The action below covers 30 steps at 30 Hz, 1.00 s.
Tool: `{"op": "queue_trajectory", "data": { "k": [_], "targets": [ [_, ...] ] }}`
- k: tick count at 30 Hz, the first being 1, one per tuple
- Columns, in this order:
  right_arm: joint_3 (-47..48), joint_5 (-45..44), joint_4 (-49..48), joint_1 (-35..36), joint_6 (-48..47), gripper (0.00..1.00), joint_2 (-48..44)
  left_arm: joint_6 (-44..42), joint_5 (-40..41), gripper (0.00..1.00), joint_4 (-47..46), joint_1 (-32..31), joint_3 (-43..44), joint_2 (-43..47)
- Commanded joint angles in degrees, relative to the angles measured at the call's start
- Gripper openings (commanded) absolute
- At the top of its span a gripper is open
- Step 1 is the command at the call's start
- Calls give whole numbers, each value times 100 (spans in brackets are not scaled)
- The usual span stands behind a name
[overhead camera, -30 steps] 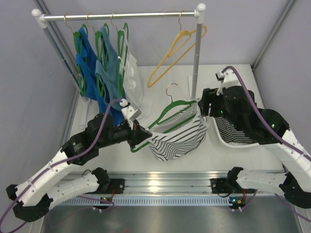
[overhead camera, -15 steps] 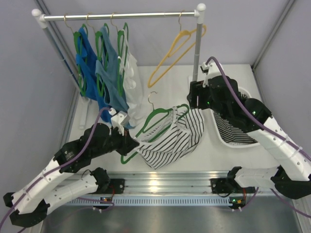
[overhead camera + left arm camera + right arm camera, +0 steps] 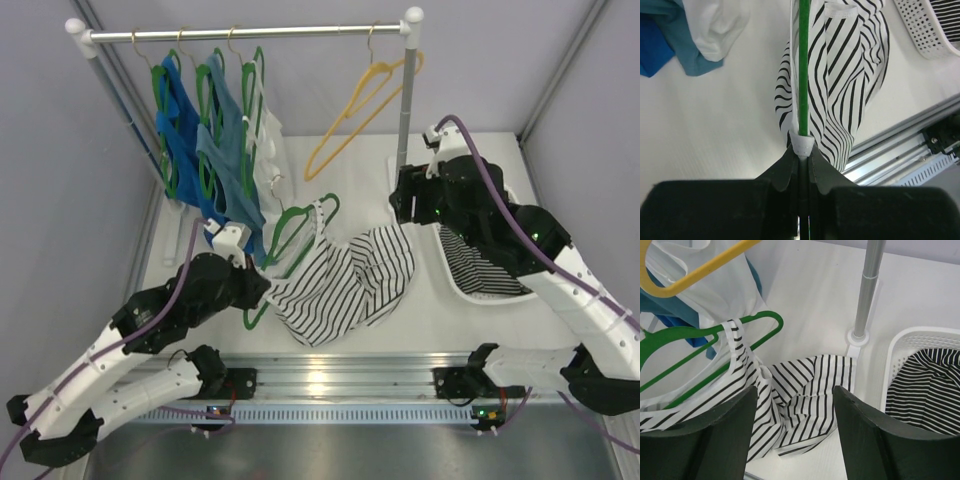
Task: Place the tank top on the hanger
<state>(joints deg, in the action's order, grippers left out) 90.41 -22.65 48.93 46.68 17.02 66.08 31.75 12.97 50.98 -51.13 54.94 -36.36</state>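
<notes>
The rail has bare space beside the white top, above and outward of my left gripper. I will raise the hanger outward, hook it there and release.
The striped tank top (image 3: 345, 285) lies crumpled on the table, partly threaded on the green hanger (image 3: 300, 222). One strap is looped over the hanger's far end. My left gripper (image 3: 255, 290) is shut on the hanger's thin green bar (image 3: 803, 65), with a white shoulder strap of the tank top (image 3: 840, 65) pinched at its tips (image 3: 802, 150). My right gripper (image 3: 402, 212) hovers open above the top's right edge. In the right wrist view, the gap (image 3: 795, 397) between its fingers shows striped cloth (image 3: 807, 390) lying well below, untouched, and the hanger (image 3: 755, 320) is to the left.
A clothes rail (image 3: 240, 33) at the back holds blue tops (image 3: 215, 150), a white top (image 3: 270, 160) and a bare yellow hanger (image 3: 355, 110). Its right pole (image 3: 870, 285) stands near my right gripper. A white basket (image 3: 455, 285) on the right holds another striped garment (image 3: 925, 385).
My left gripper has swung the hanger and top leftwards, toward the rail. The top's right side has sunk onto the table. My right arm has drawn back a little, still open.
</notes>
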Motion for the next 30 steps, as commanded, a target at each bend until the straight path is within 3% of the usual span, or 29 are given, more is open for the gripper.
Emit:
{"op": "queue_trajectory", "data": {
  "k": [1,10,22,30],
  "targets": [
    [-23,42,-155,-88,3,62,-262,-18,461,0,-404,-2,351,-309],
    [-234,-151,-32,-97,65,62,-614,-686,-171,0,-1081,7,632,-917],
    [-480,-292,12,-106,135,62,-904,-1311,-1033,0,-1107,-2,966,-1251],
    [-489,-362,47,-106,127,62,-975,-1119,264,0,-872,7,1422,-1549]
  ]
}}
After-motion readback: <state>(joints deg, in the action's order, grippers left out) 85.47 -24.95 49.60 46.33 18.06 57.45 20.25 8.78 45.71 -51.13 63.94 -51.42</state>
